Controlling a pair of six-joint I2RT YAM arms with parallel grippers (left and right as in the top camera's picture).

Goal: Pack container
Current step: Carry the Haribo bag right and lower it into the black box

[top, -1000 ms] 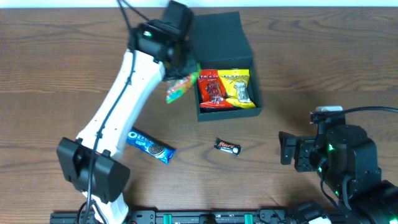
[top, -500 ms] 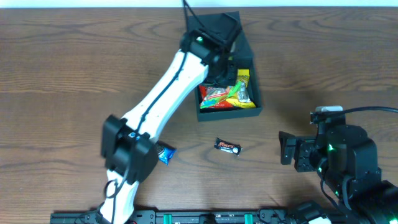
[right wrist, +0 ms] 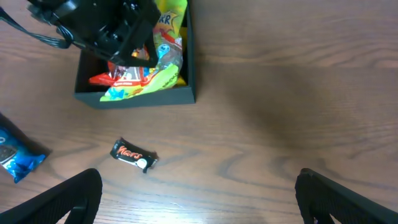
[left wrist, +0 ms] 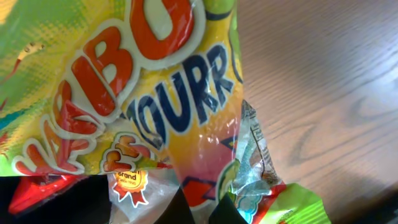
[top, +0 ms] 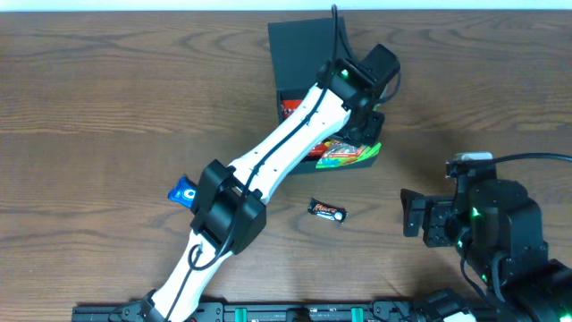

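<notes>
The Haribo packet still lies over the side rim of the container, so the robot's left gripper will lower the packet a little toward the container's middle (top: 332,138) and then let go of it inside.
The dark teal container (top: 308,49) stands at the back middle with its lid open; it also shows in the right wrist view (right wrist: 134,97). My left gripper (top: 362,132) is over the box's front right corner, shut on a green and yellow Haribo packet (top: 351,153) that hangs into the box. The packet fills the left wrist view (left wrist: 143,81), pinched between the jaws (left wrist: 204,210), and shows in the right wrist view (right wrist: 146,84). A red packet (top: 288,107) lies inside. My right gripper (right wrist: 199,205) is open and empty, high at the right (top: 416,215).
A Mars bar (top: 327,211) lies on the table in front of the box, also seen in the right wrist view (right wrist: 134,156). A blue Oreo packet (top: 183,190) lies left of it, partly under the left arm, and shows again (right wrist: 15,163).
The left arm has swung right from the box's left side to its front right corner, carrying the Haribo packet over the box. The right arm has not moved.
</notes>
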